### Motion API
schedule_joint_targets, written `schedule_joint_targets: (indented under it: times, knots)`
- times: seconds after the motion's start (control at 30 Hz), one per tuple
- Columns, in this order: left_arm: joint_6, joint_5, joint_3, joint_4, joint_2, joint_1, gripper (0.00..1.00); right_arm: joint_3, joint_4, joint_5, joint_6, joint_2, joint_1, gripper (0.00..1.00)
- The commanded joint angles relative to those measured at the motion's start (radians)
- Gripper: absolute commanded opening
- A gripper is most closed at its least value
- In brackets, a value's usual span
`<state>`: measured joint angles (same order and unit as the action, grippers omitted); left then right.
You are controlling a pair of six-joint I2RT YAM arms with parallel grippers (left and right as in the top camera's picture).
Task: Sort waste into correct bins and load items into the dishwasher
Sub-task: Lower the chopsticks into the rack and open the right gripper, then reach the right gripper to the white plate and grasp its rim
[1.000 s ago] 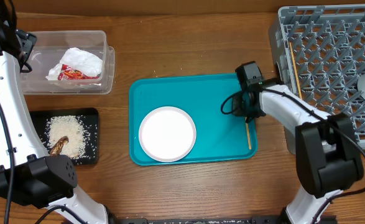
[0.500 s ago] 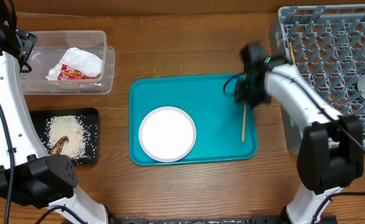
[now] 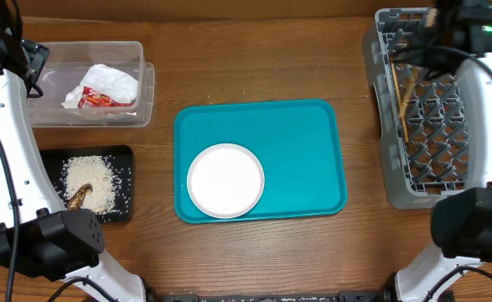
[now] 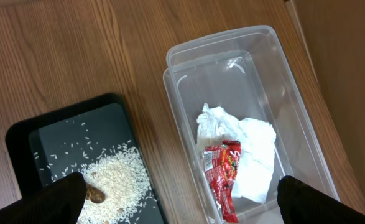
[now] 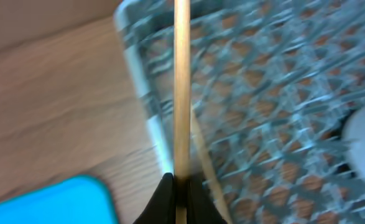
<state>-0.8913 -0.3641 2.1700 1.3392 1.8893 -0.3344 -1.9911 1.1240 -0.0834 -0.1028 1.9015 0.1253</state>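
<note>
My right gripper will next bring the wooden chopstick down into the grey dish rack (image 3: 447,155), next to the rack's side facing the teal tray (image 3: 304,168).
My right gripper (image 3: 431,30) is shut on a wooden chopstick (image 3: 408,89) and holds it above the left part of the grey dish rack (image 3: 447,155). In the right wrist view the fingers (image 5: 181,186) pinch the chopstick (image 5: 182,81). A second chopstick (image 3: 397,101) lies in the rack. The round white plate (image 3: 225,180) sits on the teal tray (image 3: 304,168). The clear tub (image 3: 90,84) holds the white napkin (image 4: 250,149) and red wrapper (image 4: 222,174). The black tray (image 3: 86,180) holds rice (image 4: 117,177) and a brown scrap (image 4: 95,196). My left gripper (image 4: 182,205) is open above them.
A white item (image 5: 364,134) sits in the rack at the right, blurred in the right wrist view. The rack's tall wall (image 3: 378,92) faces the teal tray. The tub and black tray stand close together at the table's left.
My right gripper has lifted the chopstick off the teal tray's right edge and carried it up and right, over the dish rack. The left arm has not moved.
</note>
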Motion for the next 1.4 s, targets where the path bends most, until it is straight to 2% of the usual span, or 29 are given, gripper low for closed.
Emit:
schedule_joint_targets:
  times: [0.0,0.37,0.57,0.97,1.17,1.2,1.33,1.37]
  knots:
    - [0.001,-0.019,0.004,-0.002,0.004,0.004,1.00,-0.011,-0.038,-0.011,0.052,0.001,0.052,0.04]
    - [0.001,-0.019,0.004,-0.002,0.004,0.004,1.00,0.037,-0.081,0.138,0.278,0.105,0.099,0.04]
    - [0.001,-0.019,0.004,-0.002,0.004,0.004,1.00,0.048,-0.068,0.160,0.288,0.180,0.098,0.04]
    - [0.001,-0.019,0.004,-0.002,0.004,0.004,1.00,0.048,-0.017,0.251,0.294,0.183,0.098,0.05]
    - [0.001,-0.019,0.004,-0.002,0.004,0.004,1.00,0.048,0.005,0.261,0.294,0.183,0.093,0.20]
    - [0.001,-0.019,0.004,-0.002,0.004,0.004,1.00,0.048,0.008,0.261,0.294,0.183,0.092,0.25]
    - [0.001,-0.019,0.004,-0.002,0.004,0.004,1.00,0.048,0.028,0.264,0.288,0.183,0.086,0.53]
    - [0.001,-0.019,0.004,-0.002,0.004,0.004,1.00,0.048,0.035,0.269,0.285,0.183,0.084,0.55]
